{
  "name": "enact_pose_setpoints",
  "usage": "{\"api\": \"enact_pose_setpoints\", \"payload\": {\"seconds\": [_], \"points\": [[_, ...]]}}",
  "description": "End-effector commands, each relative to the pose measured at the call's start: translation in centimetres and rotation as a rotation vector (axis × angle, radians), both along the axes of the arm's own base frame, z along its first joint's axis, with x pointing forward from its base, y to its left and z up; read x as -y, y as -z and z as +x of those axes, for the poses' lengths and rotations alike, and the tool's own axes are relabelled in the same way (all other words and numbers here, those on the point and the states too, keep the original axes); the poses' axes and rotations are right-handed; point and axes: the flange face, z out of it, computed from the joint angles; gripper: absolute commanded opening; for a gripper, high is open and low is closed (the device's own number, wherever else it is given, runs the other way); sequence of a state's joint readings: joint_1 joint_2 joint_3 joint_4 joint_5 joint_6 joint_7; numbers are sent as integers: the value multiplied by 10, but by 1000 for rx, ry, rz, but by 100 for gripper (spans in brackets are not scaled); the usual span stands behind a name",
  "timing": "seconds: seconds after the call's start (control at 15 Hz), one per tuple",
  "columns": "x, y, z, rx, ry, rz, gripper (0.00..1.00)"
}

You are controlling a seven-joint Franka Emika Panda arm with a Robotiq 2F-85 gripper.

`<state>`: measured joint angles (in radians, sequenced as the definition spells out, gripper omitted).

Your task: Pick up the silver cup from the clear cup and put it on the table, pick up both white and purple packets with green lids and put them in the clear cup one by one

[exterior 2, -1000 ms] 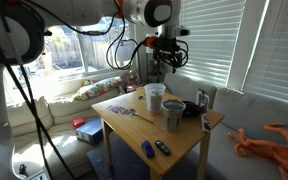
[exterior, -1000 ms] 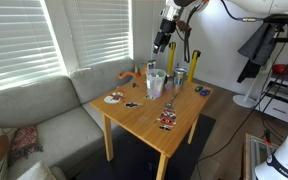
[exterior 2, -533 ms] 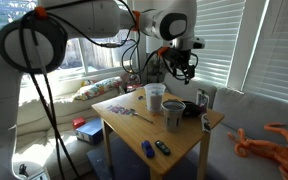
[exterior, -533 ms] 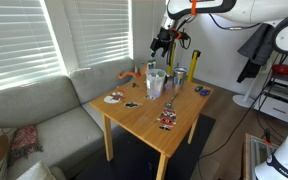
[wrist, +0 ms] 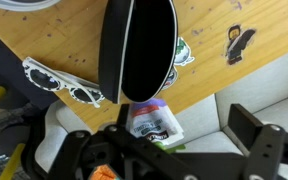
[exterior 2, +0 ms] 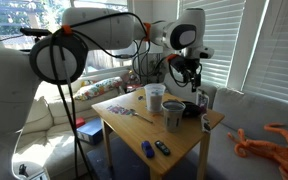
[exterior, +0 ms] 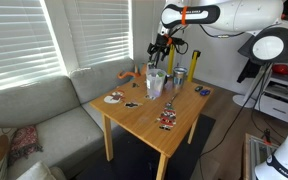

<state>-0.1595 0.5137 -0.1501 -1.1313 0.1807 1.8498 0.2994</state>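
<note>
My gripper goes down, stays open, and eases outward next until its fingers are on either side of the packet's green lid, since that lid sits below and outward of it.
On the wooden table the clear cup stands upright with the silver cup beside it, its inside dark. My gripper hangs open well above and just beside this cup, holding nothing. One white and purple packet with a green lid shows in the wrist view. It sits at the table's edge next to the open black container, below the gap between my fingers. In both exterior views the packets are too small to make out.
Stickers lie flat on the tabletop, and black objects sit at one corner. A grey sofa borders the table, with an orange toy on it.
The arm has swung across and come down toward the cups, and the gripper now hangs lower and closer over them. The jaws have stayed open. Nothing on the table has moved.
</note>
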Motion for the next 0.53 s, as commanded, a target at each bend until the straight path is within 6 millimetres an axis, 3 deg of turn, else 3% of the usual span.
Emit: {"api": "enact_pose_setpoints", "payload": {"seconds": [0.0, 0.47], "points": [[12, 3, 15, 6, 102, 2, 100], [18, 15, 36, 30, 227, 25, 100]]}}
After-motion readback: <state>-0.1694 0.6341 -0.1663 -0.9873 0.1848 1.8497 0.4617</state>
